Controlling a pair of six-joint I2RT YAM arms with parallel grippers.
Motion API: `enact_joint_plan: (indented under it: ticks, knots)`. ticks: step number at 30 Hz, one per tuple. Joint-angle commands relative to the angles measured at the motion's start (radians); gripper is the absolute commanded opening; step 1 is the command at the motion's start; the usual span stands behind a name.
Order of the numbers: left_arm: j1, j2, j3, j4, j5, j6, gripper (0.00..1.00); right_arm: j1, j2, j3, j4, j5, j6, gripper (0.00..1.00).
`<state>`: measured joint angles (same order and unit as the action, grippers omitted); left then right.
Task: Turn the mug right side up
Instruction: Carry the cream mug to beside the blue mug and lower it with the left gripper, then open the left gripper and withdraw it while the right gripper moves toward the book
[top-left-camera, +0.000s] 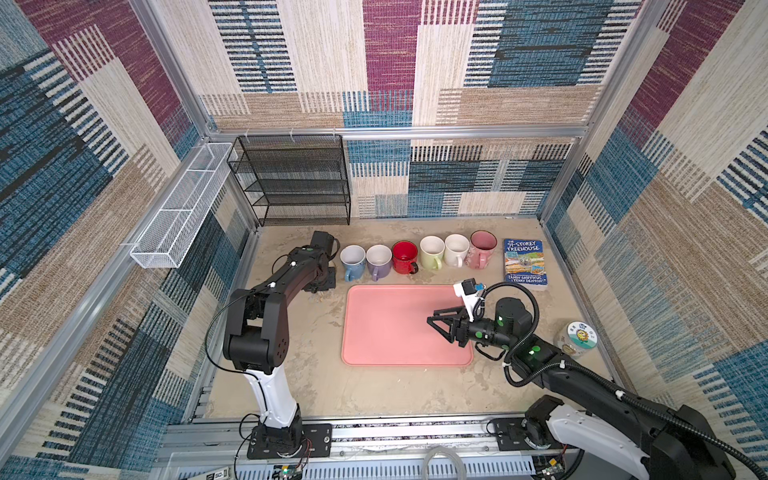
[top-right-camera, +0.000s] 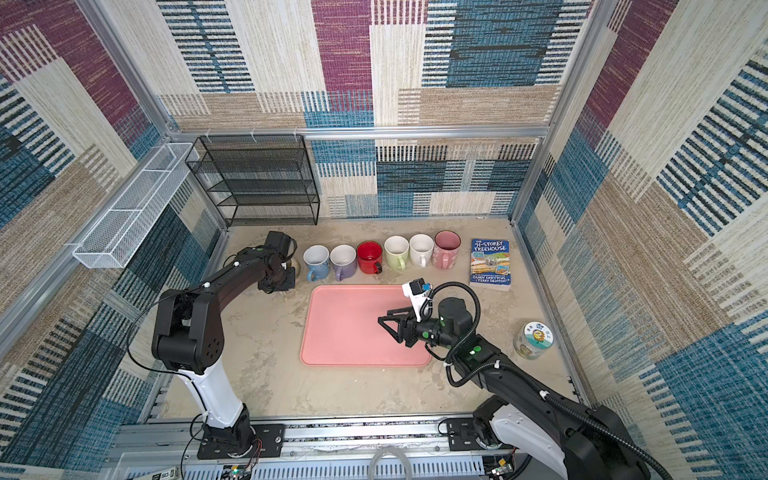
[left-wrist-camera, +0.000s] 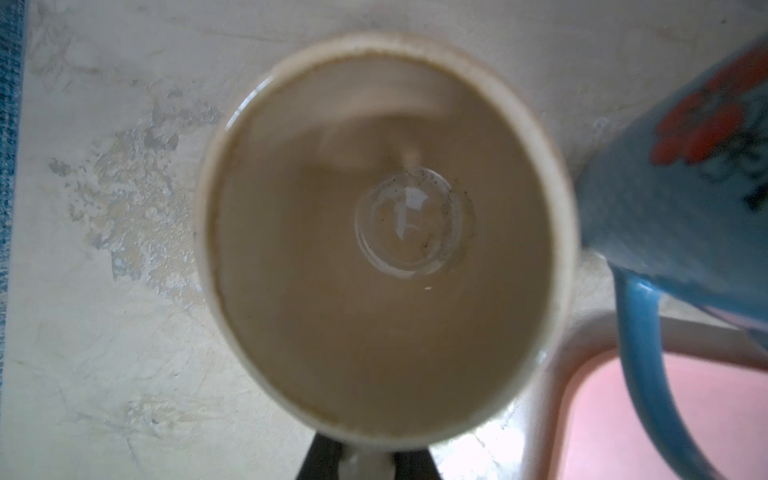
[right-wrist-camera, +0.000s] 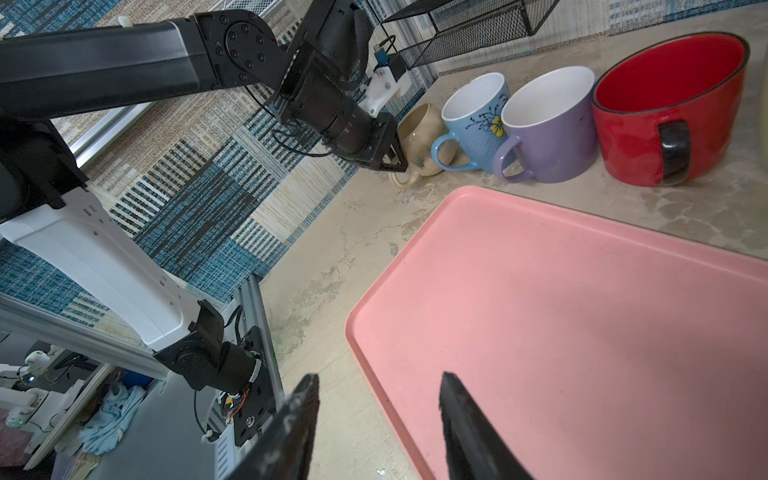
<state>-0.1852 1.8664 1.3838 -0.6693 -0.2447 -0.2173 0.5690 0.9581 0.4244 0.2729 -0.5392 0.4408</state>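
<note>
Next, my left gripper spreads its fingers off the sides of the beige mug's handle (left-wrist-camera: 366, 464) between them to release it, as the mug's opening faces up.
A beige mug (left-wrist-camera: 374, 232) is held tilted at the left end of the mug row; the left wrist view looks straight into its bare inside. In the right wrist view the beige mug (right-wrist-camera: 422, 133) is held tilted just above the tabletop beside a blue mug (right-wrist-camera: 478, 120). My left gripper (left-wrist-camera: 368, 459) is shut on its handle, with black fingers (left-wrist-camera: 320, 457) on either side. In both top views the left gripper (top-left-camera: 321, 284) (top-right-camera: 279, 284) covers most of the mug. My right gripper (top-left-camera: 433, 319) (right-wrist-camera: 378, 382) hovers open over the pink tray (top-left-camera: 386, 332), holding nothing.
Right of the beige mug stand blue (top-left-camera: 353, 259), purple (top-left-camera: 379, 259), red (top-left-camera: 405, 255), green (top-left-camera: 432, 251), white (top-left-camera: 456, 248) and pink (top-left-camera: 483, 247) mugs, all upright. A book (top-left-camera: 524, 261) and a jar (top-left-camera: 582, 337) lie at the right. A black rack (top-left-camera: 291, 178) stands at the back.
</note>
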Motion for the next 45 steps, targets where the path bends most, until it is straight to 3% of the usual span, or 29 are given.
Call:
enact_joint_plan:
  ticks: [1,11,19,37,45]
  knots:
    - [-0.012,0.020,0.031,0.002,-0.003,0.056,0.00,0.000,-0.001,-0.001,0.015,0.018,-0.011,0.50]
    - [-0.017,0.048,0.060,-0.025,-0.005,0.062,0.00,0.000,0.004,0.003,0.011,0.024,-0.016,0.50]
    - [-0.024,0.035,0.067,-0.036,0.012,0.052,0.16,0.001,0.002,0.004,0.006,0.030,-0.019,0.50]
    - [-0.033,-0.025,0.050,-0.044,-0.004,0.033,0.32,0.000,-0.011,0.018,-0.031,0.063,-0.036,0.51]
    - [-0.034,-0.140,0.006,-0.037,0.026,0.020,0.43,0.000,-0.046,0.052,-0.085,0.200,-0.095,0.57]
